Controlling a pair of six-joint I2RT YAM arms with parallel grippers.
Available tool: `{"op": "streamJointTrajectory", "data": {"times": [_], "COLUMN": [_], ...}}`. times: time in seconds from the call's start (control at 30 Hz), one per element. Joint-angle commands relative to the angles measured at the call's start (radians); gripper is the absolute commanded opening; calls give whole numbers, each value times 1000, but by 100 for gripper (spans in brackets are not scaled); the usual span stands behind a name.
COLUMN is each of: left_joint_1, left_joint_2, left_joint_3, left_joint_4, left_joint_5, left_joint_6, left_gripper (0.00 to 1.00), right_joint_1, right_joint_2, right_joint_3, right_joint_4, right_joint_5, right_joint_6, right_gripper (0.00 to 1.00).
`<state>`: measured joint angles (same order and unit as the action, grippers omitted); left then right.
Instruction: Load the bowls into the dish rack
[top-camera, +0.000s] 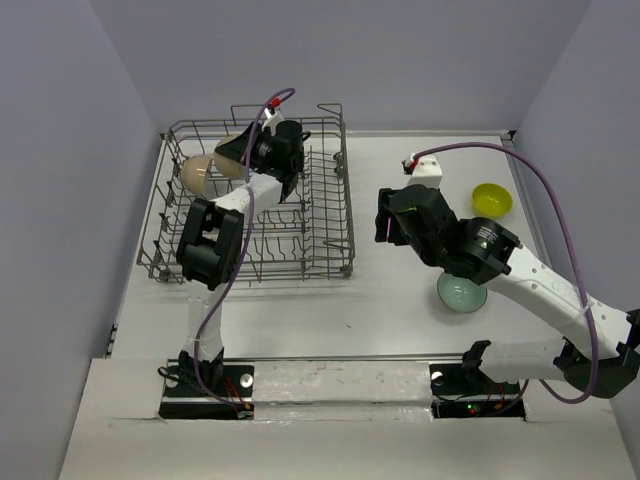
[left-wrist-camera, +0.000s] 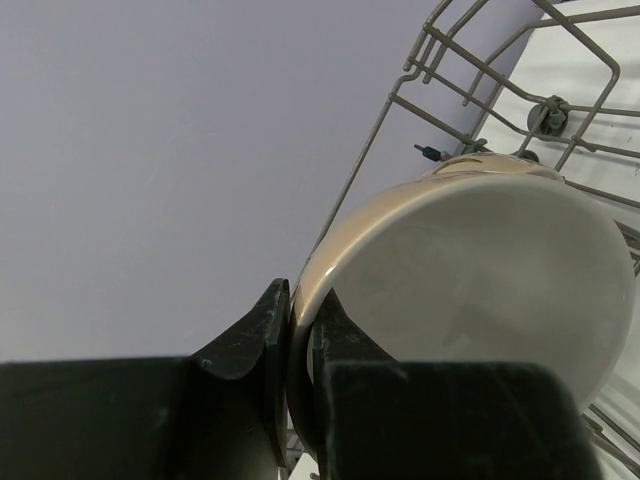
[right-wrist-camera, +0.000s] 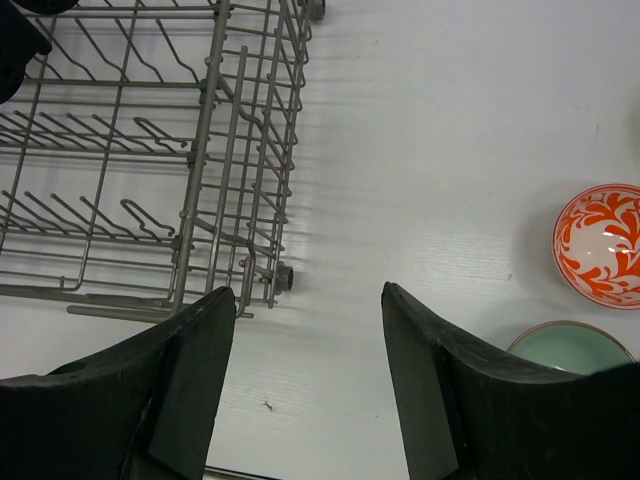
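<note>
My left gripper should next lower the cream-white bowl onto the wires, away from the standing bowl, and then let go of the cream-white bowl's rim.
The grey wire dish rack (top-camera: 334, 262) stands at the left. My left gripper (top-camera: 233, 152) reaches into its far left corner and is shut on the rim of a cream-white bowl (left-wrist-camera: 480, 270), held on edge above the wires (left-wrist-camera: 392, 100). A second cream-white bowl (top-camera: 196, 174) stands in the rack just left of it. My right gripper (right-wrist-camera: 307, 292) is open and empty above the table, right of the rack's near corner (right-wrist-camera: 205, 95). The orange-red-and-white bowl (right-wrist-camera: 600, 245) and the celadon bowl (right-wrist-camera: 570, 347) lie to its right. The yellow-green bowl (top-camera: 492, 198) sits far right.
The celadon bowl (top-camera: 461, 294) lies partly under my right arm in the top view, and the orange one is hidden there. Grey walls close in the table on the left, back and right. A small white block (top-camera: 425, 166) is part of the right arm's wrist.
</note>
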<state>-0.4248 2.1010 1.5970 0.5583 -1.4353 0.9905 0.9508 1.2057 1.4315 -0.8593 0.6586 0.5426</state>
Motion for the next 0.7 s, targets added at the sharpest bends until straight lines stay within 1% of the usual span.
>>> {"op": "streamJointTrajectory", "data": {"times": [0.0,0.67], "left_joint_1": [1,23], "left_joint_2": [-26,59], "left_joint_3": [18,40], "left_joint_4": [98,117], "left_joint_5": [-24,-22], "left_joint_6": [14,45], "left_gripper": [0,0], "right_joint_1": [9,9], "right_joint_2": [-26,-31], "right_joint_3": [3,-3], "right_joint_4": [29,19], "right_joint_5": [22,22], "right_joint_6": [5,2], "right_gripper": [66,66]}}
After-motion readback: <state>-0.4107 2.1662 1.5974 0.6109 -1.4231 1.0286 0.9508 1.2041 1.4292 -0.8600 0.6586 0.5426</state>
